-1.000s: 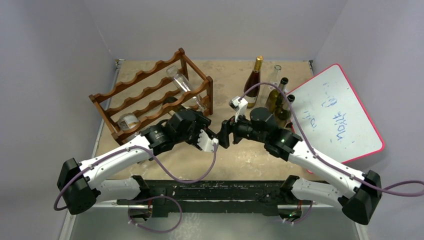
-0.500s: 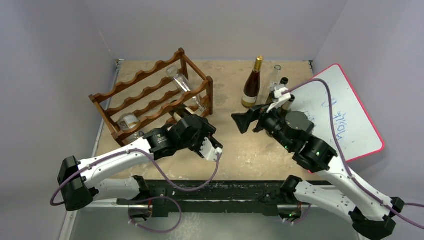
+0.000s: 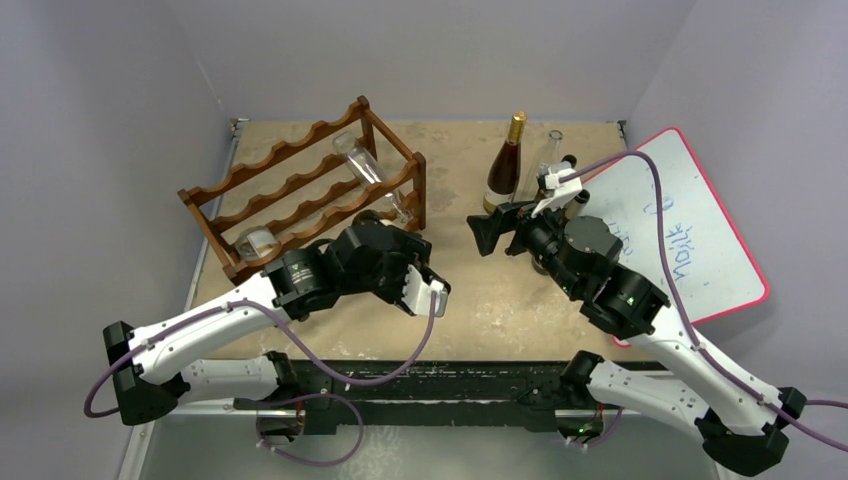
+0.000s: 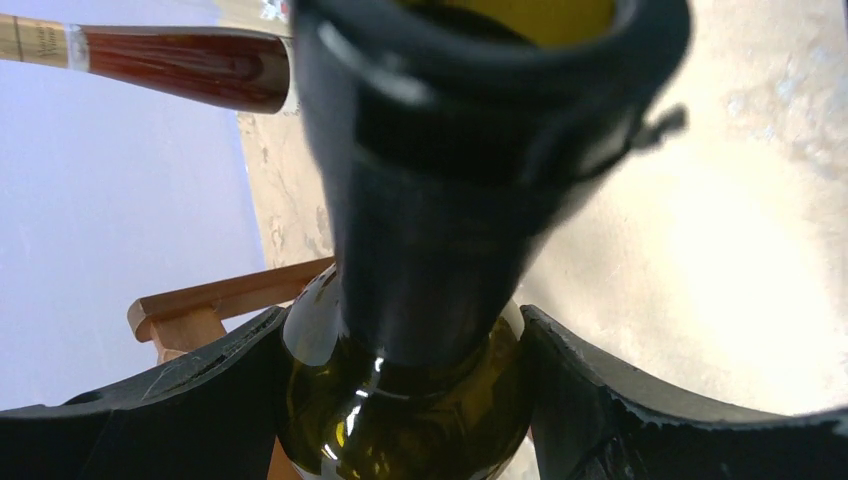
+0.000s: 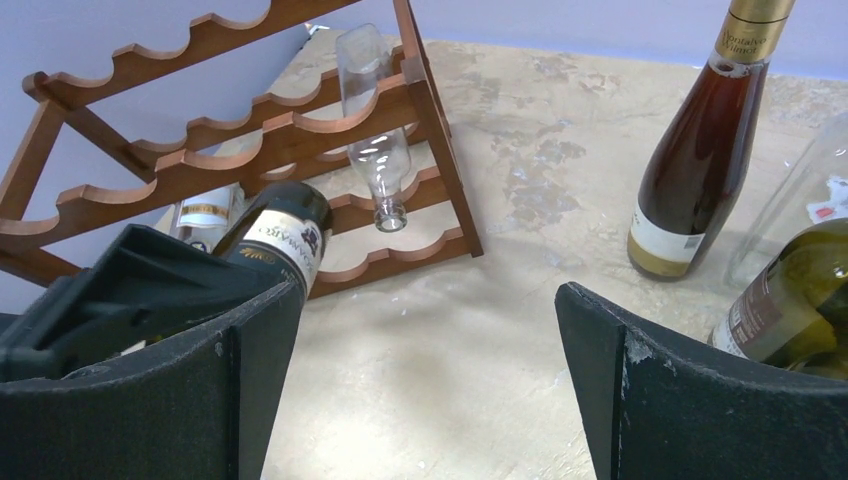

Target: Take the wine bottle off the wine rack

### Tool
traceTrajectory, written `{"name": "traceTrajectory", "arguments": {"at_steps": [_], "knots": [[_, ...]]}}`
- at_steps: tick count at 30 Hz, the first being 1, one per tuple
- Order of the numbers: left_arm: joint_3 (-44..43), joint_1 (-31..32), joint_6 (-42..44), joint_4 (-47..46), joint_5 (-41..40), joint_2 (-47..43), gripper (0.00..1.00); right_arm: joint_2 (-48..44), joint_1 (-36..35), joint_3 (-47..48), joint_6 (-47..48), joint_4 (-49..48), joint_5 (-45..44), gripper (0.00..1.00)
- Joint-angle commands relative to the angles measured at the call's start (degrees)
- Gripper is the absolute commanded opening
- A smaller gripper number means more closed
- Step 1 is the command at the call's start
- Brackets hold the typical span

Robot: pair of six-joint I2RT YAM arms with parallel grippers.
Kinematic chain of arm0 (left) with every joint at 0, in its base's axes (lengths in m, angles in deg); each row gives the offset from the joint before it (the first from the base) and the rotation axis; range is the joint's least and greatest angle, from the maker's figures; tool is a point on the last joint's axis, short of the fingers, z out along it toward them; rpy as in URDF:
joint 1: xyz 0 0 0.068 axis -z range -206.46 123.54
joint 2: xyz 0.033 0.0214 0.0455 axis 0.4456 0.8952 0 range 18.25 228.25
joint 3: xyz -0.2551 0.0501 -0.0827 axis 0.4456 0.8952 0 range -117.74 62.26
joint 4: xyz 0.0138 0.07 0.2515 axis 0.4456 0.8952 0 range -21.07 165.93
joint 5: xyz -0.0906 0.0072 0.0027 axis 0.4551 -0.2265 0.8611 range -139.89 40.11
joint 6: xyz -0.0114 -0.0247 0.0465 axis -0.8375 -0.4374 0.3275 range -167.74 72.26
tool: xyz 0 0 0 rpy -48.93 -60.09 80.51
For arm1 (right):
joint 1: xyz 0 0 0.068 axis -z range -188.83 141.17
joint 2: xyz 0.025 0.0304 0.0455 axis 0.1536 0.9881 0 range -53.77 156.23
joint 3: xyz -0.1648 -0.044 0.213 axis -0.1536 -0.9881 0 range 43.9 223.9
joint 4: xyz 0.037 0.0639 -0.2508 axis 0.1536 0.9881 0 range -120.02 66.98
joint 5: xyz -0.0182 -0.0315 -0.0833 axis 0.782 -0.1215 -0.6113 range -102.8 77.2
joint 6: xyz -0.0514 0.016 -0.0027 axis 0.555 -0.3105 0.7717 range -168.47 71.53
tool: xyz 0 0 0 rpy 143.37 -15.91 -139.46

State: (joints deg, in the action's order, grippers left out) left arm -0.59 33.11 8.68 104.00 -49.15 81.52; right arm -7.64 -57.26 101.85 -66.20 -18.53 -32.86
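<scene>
My left gripper will swing to the right in the top view, turn the dark green bottle upright and then let go of it, because the tabletop by the brown bottle is that way.
The wine rack stands at the back left; it also shows in the right wrist view. My left gripper is shut on the neck of a dark green wine bottle. In the left wrist view the left gripper has both fingers against the glass shoulder. The bottle's labelled body points toward the rack's lower front rail; I cannot tell whether it touches. In the top view my arm hides the bottle. My right gripper is open and empty, also seen in its wrist view.
A clear bottle lies slanted in the rack, and another bottle lies low at its left end. A brown gold-capped bottle, a clear bottle and a green bottle stand back right. A red-framed whiteboard leans at the right.
My right gripper has pulled back from beside the left gripper, up and to the right. My left gripper has shifted slightly toward the near edge, still gripping the bottle.
</scene>
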Motion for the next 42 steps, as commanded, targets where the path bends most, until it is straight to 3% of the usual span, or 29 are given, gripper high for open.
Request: {"name": "traceTrajectory", "arguments": {"at_steps": [1,9,18,25,35,38,42], "knots": [[-6.8,0.5,-5.5,-3.7,2.2,-2.4,0.0,-0.5,-0.2,2.1,0.9,-3.2,-1.6,1.0],[-11.6,0.5,-16.4,-4.4,6.0,-0.6,0.0,-1.9,-0.2,2.5,0.9,-3.1,-3.1,1.0],[-2.2,0.4,-40.2,-29.4,8.4,-2.5,0.0,-5.2,-0.2,7.1,0.7,0.5,-8.1,1.0],[5.0,0.4,-55.2,-47.2,3.8,1.1,0.0,-7.8,-0.2,10.0,3.0,2.3,-10.0,1.0],[1.8,0.1,-63.0,-62.6,-10.4,15.1,0.0,-13.1,-0.2,11.3,5.6,2.7,-11.6,1.0],[1.6,-0.9,-65.1,-70.1,-11.6,19.2,0.0,-14.2,-0.2,12.0,6.3,3.5,-11.8,1.0],[-3.7,-1.4,-65.3,-71.4,-12.4,26.9,0.0,-15.9,-0.2,12.7,6.6,4.5,-11.7,1.0]]}}
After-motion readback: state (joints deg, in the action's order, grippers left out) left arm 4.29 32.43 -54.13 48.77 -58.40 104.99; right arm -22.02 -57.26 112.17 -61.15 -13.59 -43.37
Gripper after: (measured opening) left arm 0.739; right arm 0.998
